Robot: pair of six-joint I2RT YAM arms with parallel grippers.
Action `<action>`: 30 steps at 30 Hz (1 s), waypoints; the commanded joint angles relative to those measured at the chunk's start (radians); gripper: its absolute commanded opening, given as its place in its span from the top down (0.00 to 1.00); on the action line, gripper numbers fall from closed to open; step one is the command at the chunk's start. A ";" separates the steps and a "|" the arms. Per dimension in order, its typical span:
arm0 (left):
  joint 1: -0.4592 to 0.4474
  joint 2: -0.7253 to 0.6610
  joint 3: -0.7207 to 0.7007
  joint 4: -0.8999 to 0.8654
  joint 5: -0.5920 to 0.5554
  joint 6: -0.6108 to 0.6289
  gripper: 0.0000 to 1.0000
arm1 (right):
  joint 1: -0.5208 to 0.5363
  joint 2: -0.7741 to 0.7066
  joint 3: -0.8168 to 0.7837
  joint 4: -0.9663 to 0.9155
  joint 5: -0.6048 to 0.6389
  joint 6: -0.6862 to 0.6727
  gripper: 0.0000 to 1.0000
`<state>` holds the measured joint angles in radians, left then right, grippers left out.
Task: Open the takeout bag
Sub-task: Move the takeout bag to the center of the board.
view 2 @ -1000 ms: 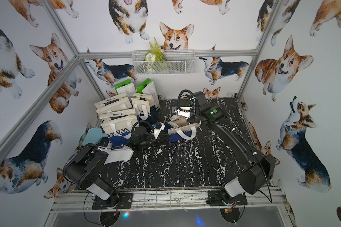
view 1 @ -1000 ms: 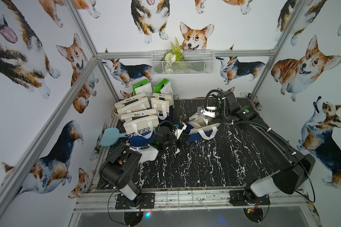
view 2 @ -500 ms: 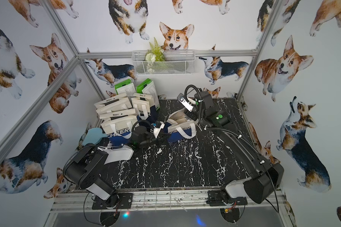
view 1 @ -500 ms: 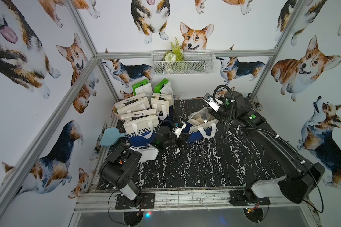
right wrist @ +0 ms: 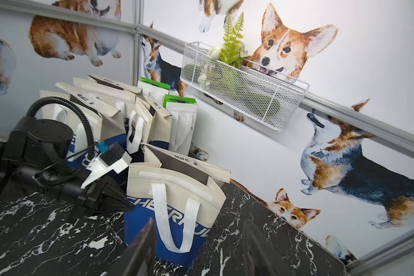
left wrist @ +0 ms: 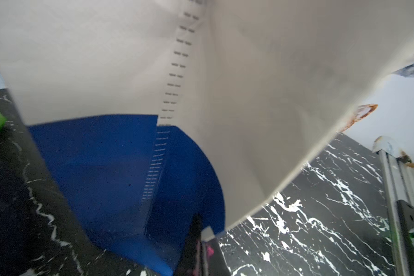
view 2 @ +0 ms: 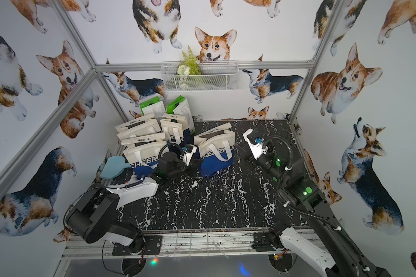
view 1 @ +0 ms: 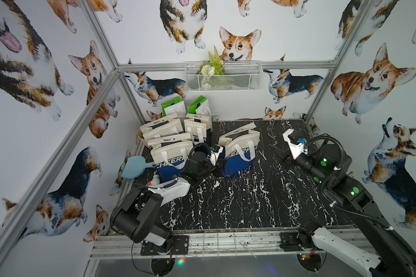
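Note:
The pinched edge goes slightly back and toward the similar bags in my left gripper next, then comes free, since bare tabletop lies back of the gripper.
The takeout bag (view 1: 238,151), cream above and blue below with white handles, stands upright mid-table in both top views (view 2: 214,153). Its mouth gapes open. My left gripper (view 1: 219,166) is shut on the bag's lower side edge. In the left wrist view a corner of the bag (left wrist: 249,95) is pinched between the closed fingers, where the left gripper (left wrist: 201,229) meets it. My right gripper (view 1: 279,153) hangs open to the right of the bag, apart from it. In the right wrist view the bag (right wrist: 177,191) sits beyond the open right gripper (right wrist: 198,221).
Several similar bags (view 1: 168,136) and green-topped white pouches (view 1: 173,108) crowd the back left corner. A light blue object (view 1: 133,166) and a small white bottle (view 1: 155,179) lie by the left edge. A wire basket (view 1: 222,76) with a plant hangs on the back wall.
My right gripper has opened, let go of the bag's top and drawn back to the right. The bag now stands upright with its mouth open. The left gripper keeps its hold.

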<state>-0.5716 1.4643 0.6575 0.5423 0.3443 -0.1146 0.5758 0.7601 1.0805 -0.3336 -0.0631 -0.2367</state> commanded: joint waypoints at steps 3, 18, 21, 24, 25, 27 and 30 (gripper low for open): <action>0.001 -0.103 -0.014 -0.162 -0.167 0.074 1.00 | 0.002 -0.055 -0.020 0.016 -0.062 0.076 0.42; 0.026 -0.354 -0.115 -0.326 -0.353 0.119 0.96 | 0.002 -0.098 -0.125 0.040 -0.076 0.110 0.42; 0.026 -0.364 -0.107 -0.352 -0.332 0.109 0.58 | 0.001 -0.080 -0.130 0.039 -0.081 0.121 0.41; 0.026 -0.436 -0.122 -0.380 -0.333 0.089 0.40 | 0.002 -0.082 -0.143 0.030 -0.077 0.128 0.38; 0.026 -0.475 -0.129 -0.395 -0.340 0.076 0.37 | 0.001 -0.088 -0.151 0.030 -0.071 0.133 0.35; 0.024 -0.555 -0.138 -0.440 -0.353 0.042 0.29 | 0.002 -0.095 -0.167 0.024 -0.052 0.147 0.32; 0.024 -0.680 -0.149 -0.553 -0.401 -0.061 0.22 | 0.002 -0.107 -0.190 -0.005 -0.001 0.171 0.28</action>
<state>-0.5491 0.8642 0.5140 0.1146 -0.0090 -0.0761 0.5758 0.6632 0.9089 -0.3264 -0.1249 -0.1162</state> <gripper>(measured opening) 0.785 0.684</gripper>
